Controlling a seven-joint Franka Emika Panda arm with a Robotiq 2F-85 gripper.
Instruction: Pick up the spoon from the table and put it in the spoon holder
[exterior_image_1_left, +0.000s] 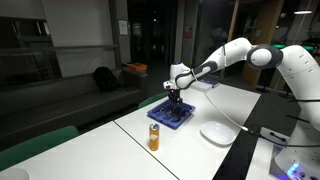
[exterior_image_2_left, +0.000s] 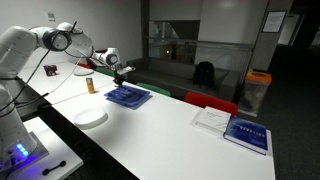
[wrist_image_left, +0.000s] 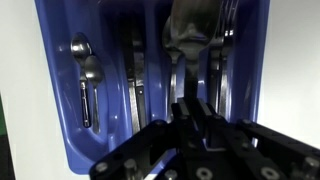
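Another spoon is already in the middle compartment (exterior_image_1_left: 173, 109) (wrist_image_left: 172, 85) below my gripper. My gripper should next go down into it and let go of the spoon's thin handle there.
The blue spoon holder (exterior_image_1_left: 172, 118) lies on the white table (exterior_image_1_left: 120, 150) and also shows in the other exterior view (exterior_image_2_left: 128, 96). My gripper (exterior_image_1_left: 173, 98) hangs just above it, pointing down, as both exterior views show (exterior_image_2_left: 120, 78). In the wrist view the gripper (wrist_image_left: 188, 108) is shut on the thin handle of a spoon (wrist_image_left: 186, 40). The spoon's bowl points away from the fingers over a middle compartment of the holder (wrist_image_left: 55, 90). Two spoons (wrist_image_left: 86, 70) lie in the left compartment, and other cutlery lies in the compartments beside the held spoon.
An orange can (exterior_image_1_left: 154, 137) stands near the holder and shows in both exterior views (exterior_image_2_left: 90, 86). A round white plate (exterior_image_1_left: 218, 133) lies near the table's edge (exterior_image_2_left: 90, 117). A book (exterior_image_2_left: 245, 133) lies at the far end. A cable runs across the table by the plate.
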